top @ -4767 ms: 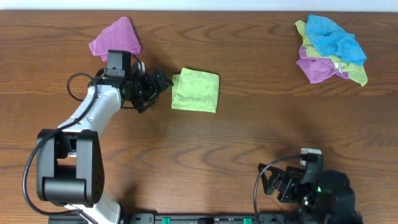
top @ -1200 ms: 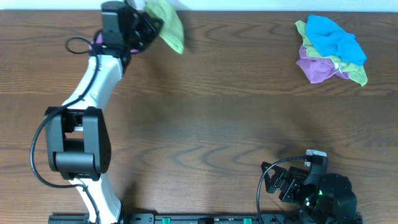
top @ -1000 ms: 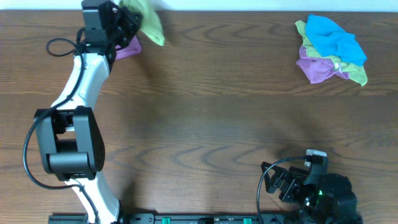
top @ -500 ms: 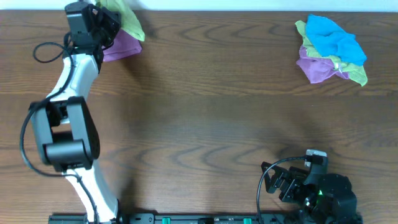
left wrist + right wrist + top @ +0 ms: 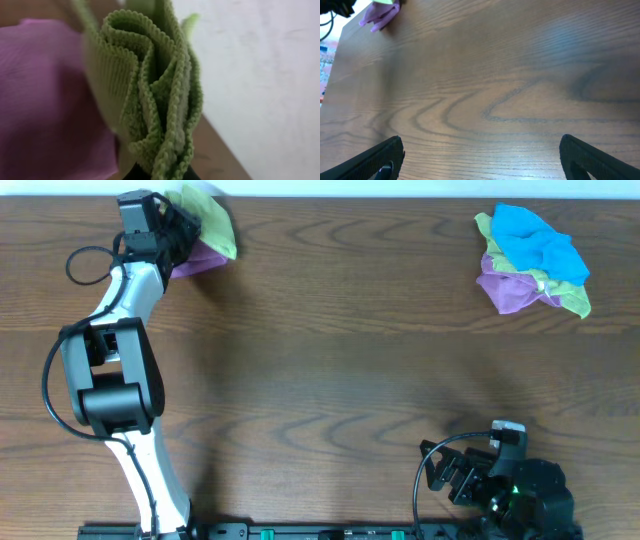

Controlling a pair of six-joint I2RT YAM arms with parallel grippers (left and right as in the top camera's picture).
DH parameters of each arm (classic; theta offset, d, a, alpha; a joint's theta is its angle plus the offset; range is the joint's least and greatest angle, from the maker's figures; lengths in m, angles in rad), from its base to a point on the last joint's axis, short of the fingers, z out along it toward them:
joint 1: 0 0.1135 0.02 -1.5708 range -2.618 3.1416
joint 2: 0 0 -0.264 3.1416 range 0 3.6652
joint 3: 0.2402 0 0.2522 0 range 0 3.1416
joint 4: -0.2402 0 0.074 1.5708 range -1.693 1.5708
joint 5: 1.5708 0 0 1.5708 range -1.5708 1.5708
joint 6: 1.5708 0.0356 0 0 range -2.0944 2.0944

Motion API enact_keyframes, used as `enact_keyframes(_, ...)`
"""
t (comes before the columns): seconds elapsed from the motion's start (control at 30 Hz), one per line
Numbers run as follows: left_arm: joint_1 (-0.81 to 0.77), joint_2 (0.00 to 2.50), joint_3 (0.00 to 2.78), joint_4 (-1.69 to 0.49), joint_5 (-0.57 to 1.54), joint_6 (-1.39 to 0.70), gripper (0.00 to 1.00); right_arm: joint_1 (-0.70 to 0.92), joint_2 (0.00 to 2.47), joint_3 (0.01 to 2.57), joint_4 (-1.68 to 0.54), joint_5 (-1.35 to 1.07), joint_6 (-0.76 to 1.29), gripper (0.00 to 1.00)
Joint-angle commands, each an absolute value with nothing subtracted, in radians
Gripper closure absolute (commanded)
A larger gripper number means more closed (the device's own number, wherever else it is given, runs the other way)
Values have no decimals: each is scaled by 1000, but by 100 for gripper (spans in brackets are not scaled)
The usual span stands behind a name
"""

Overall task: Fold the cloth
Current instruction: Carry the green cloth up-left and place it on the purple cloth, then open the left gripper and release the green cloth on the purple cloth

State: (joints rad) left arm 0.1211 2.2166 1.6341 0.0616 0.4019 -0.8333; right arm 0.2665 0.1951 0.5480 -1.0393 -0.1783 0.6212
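The folded green cloth already hangs partly over the purple cloth (image 5: 203, 260) (image 5: 45, 100), so I next need to lower my left gripper a little there and release it.
The folded green cloth (image 5: 212, 222) hangs at the table's far left corner, pinched in my left gripper (image 5: 182, 232). It sits partly over a purple cloth (image 5: 203, 260) lying there. In the left wrist view the green cloth (image 5: 150, 90) fills the middle as a bunch of stacked hemmed layers, the dark jaws shut on its lower edge. The purple cloth (image 5: 45, 100) shows blurred to its left. My right gripper (image 5: 455, 475) rests near the front right edge, its fingers (image 5: 375, 160) wide apart over bare wood, nothing between them.
A heap of blue, purple and green cloths (image 5: 532, 260) lies at the far right. The table's far edge and a white wall (image 5: 260, 65) are just behind the left gripper. The purple cloth (image 5: 379, 16) shows far off in the right wrist view.
My left arm has carried the green cloth from mid-table to the far left corner, above the purple cloth. In the last half second it shifted slightly right. The right arm has not moved.
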Motion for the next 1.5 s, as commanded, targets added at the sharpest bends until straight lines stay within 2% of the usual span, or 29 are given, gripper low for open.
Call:
enact_keyframes(0.0,131,2211,1656,21,322,-781,94,260,188,547,-1041,-164,635,1)
enact_keyframes(0.4,131,2216,1656,-39,176,-762,92,260,188,547,-1041,-164,635,1)
enact_keyframes(0.6,132,2216,1656,-48,149,-739,76,260,188,547,-1041,-164,635,1)
enact_keyframes(0.67,134,2216,1656,-48,146,-735,68,260,188,547,-1041,-164,635,1)
enact_keyframes(0.77,141,2216,1656,-48,145,-734,49,260,188,547,-1041,-164,635,1)
enact_keyframes(0.9,159,2216,1656,-48,146,-728,38,260,188,547,-1041,-164,635,1)
enact_keyframes(1.2,210,2216,1656,-48,149,-728,30,260,188,547,-1041,-164,635,1)
enact_keyframes(1.47,245,2214,1656,-48,150,-709,29,260,188,547,-1041,-164,635,1)
